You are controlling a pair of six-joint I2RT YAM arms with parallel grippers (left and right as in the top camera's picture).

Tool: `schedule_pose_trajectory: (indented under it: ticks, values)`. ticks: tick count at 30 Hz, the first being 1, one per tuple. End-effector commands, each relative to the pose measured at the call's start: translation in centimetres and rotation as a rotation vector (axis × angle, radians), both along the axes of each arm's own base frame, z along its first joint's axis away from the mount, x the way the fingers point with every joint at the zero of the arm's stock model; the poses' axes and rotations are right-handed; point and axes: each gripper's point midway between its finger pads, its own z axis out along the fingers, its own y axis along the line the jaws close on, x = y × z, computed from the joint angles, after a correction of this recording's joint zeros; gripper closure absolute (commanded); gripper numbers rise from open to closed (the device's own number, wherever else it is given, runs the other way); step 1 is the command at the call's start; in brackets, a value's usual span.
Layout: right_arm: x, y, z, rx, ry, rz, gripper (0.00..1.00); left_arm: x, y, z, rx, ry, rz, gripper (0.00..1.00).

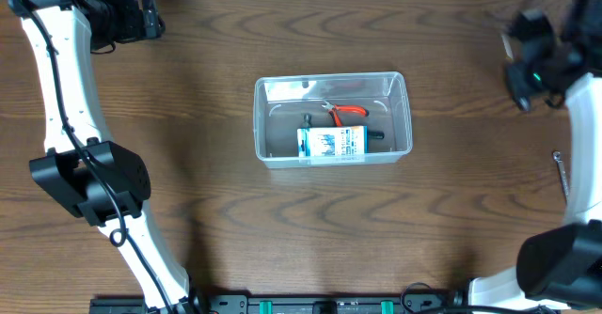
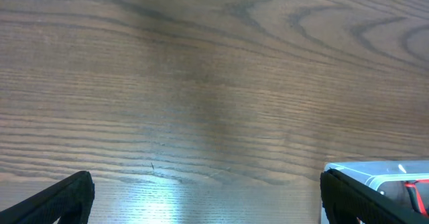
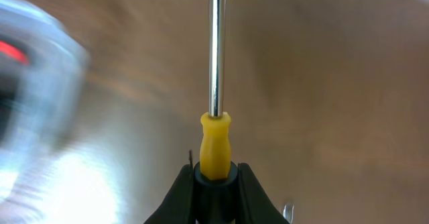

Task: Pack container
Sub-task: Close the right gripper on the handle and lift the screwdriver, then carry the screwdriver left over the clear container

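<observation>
The screwdriver in my right gripper should go to the left in the overhead view next, then down to be released, because the bottom is bare there along the container's far side (image 1: 318, 101).
The clear plastic container (image 1: 400, 117) stands mid-table. It holds red-handled pliers (image 1: 346, 113) and a small blue-and-white box (image 1: 331, 144). My right gripper (image 3: 214, 174) is shut on a screwdriver with a yellow-and-black handle (image 3: 214, 140); its steel shaft points straight ahead. In the overhead view the right gripper (image 1: 525, 58) is at the far right, well apart from the container. The container shows blurred at the left of the right wrist view (image 3: 33, 83). My left gripper (image 2: 208, 197) is open and empty over bare wood, at the far left in the overhead view (image 1: 146, 18). The container's corner (image 2: 375, 174) is beside its right finger.
A small metal tool (image 1: 561, 166) lies on the table at the right, near the right arm; a glinting bit of metal also shows low in the right wrist view (image 3: 288, 210). The table is dark wood.
</observation>
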Motion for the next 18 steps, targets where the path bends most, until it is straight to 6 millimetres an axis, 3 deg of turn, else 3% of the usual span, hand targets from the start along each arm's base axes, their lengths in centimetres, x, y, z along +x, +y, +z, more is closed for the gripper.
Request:
schedule_pose_trajectory:
  ticks: [1,7,18]
  values:
    - [0.8,7.1,2.9,-0.035,-0.084,0.309,0.99,0.1,0.1,0.8,-0.004,-0.020,0.002,0.02]
    - [-0.4,15.5,1.0,-0.153,-0.062,0.720,0.99,0.1,0.1,0.8,-0.004,-0.020,0.002,0.02]
    - [0.4,21.4,-5.0,-0.170,0.034,0.890,0.99,0.1,0.1,0.8,-0.004,-0.021,0.002,0.02]
